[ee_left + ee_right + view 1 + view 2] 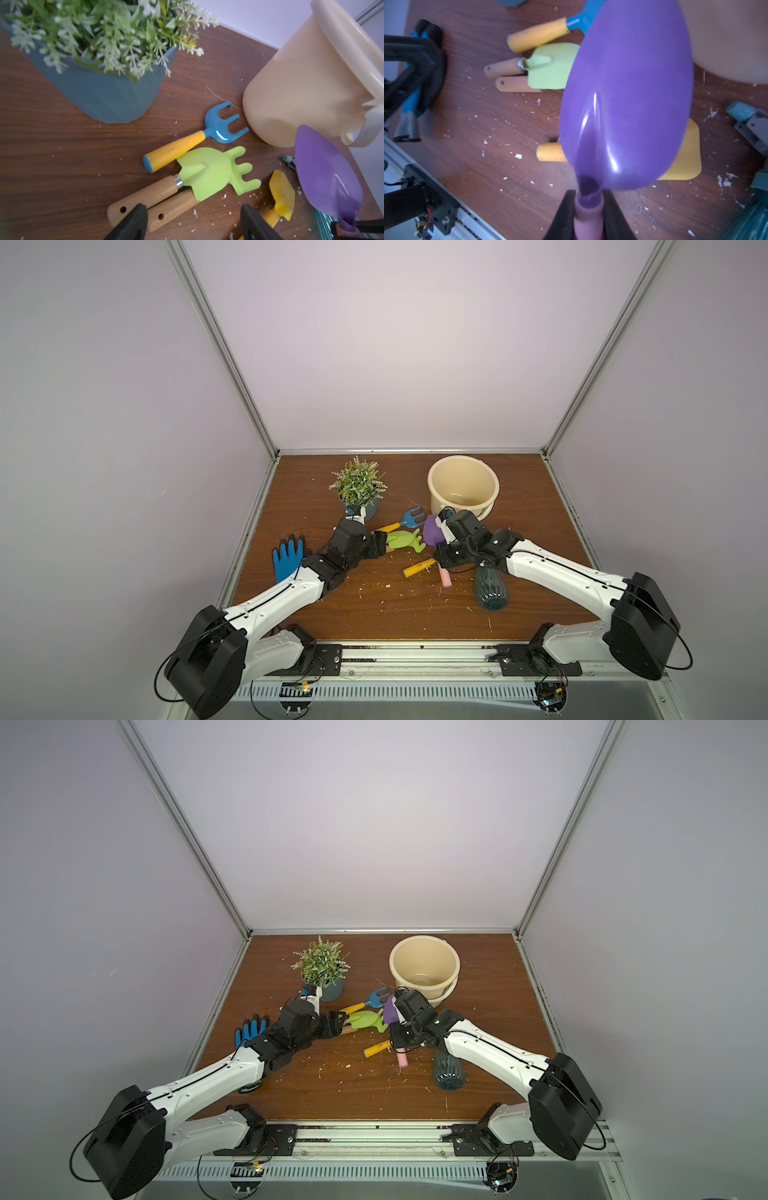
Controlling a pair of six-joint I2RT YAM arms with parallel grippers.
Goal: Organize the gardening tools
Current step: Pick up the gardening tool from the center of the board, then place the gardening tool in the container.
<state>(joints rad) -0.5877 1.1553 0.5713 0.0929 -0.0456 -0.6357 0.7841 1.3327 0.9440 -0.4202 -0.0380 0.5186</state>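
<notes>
The cream bucket's side rises behind the purple trowel's blade, so I will lift my right gripper outward over the bucket's opening (462,483), lower it inside and release the pink handle.
My right gripper (588,207) is shut on the pink handle of a purple trowel (627,99), just below the blade. The blade (432,529) is raised and hides part of a yellow trowel (685,158). My left gripper (193,207) is open and holds nothing. It hovers by the wooden handles of a lime trowel (204,172) and a lime fork (243,170). A blue fork (409,519) with a yellow handle lies just beyond them. A teal ribbed spray bottle (492,589) lies partly under my right arm.
A cream bucket (440,506) stands at the back right, close behind the purple blade. A potted plant (358,483) stands at the back left, near my left wrist. A blue glove (288,558) lies by the left edge. White crumbs dot the wooden table (374,614).
</notes>
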